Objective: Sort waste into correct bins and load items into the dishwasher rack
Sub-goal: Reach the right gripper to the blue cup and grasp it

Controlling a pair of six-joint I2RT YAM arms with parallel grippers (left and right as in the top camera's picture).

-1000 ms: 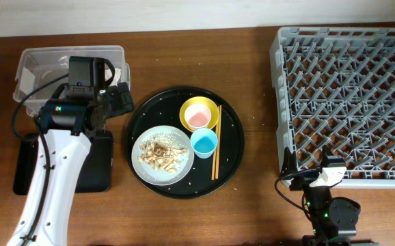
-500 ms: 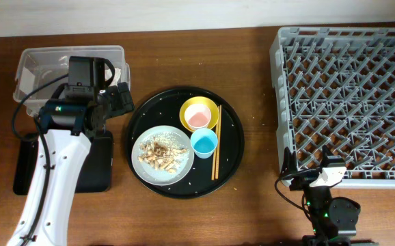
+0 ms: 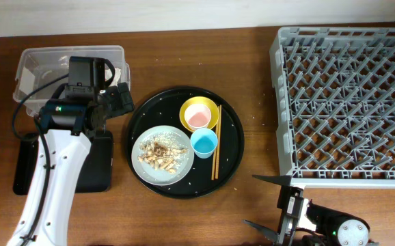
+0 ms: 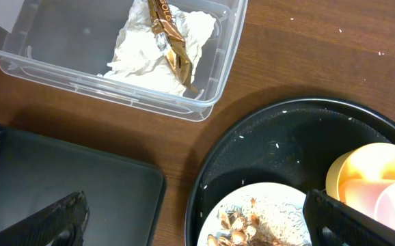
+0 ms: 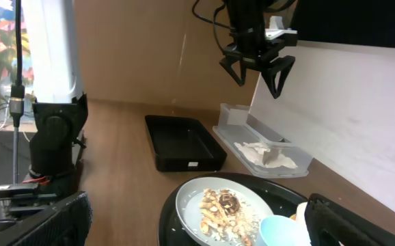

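Observation:
Next, my right gripper rises, tips downward and reaches outward. It then comes down over the blue cup's side [image 3: 193, 144] [image 5: 264, 227] beside the plate, since the cup's opening faces upward.
My left gripper [image 3: 119, 99] is open and empty, hovering between the clear tub [image 3: 33, 65] and the round black tray [image 3: 232, 137]; its fingers [image 4: 197, 229] frame the left wrist view. The crumpled napkin [image 4: 150, 51] lies in the tub. The grey plate [image 3: 184, 166] holds tan food scraps and rice [image 3: 160, 154]. The yellow bowl [image 3: 211, 109] holds the pink cup [image 3: 197, 117]. The blue cup [image 3: 203, 142] and chopsticks [image 3: 216, 154] sit beside it. My right gripper [image 3: 266, 205] is open and empty at the table's front, facing the plate [image 5: 191, 195].
The shallow black tray [image 3: 26, 164] lies under my left arm, in front of the tub. The dishwasher rack [image 3: 348, 96] fills the right side and holds nothing. A brown wrapper [image 4: 173, 51] lies on the napkin. Rice grains are scattered on the round tray.
My right arm has swung away from the rack's front edge and now points left toward the round tray with its fingers spread. The left arm has not moved.

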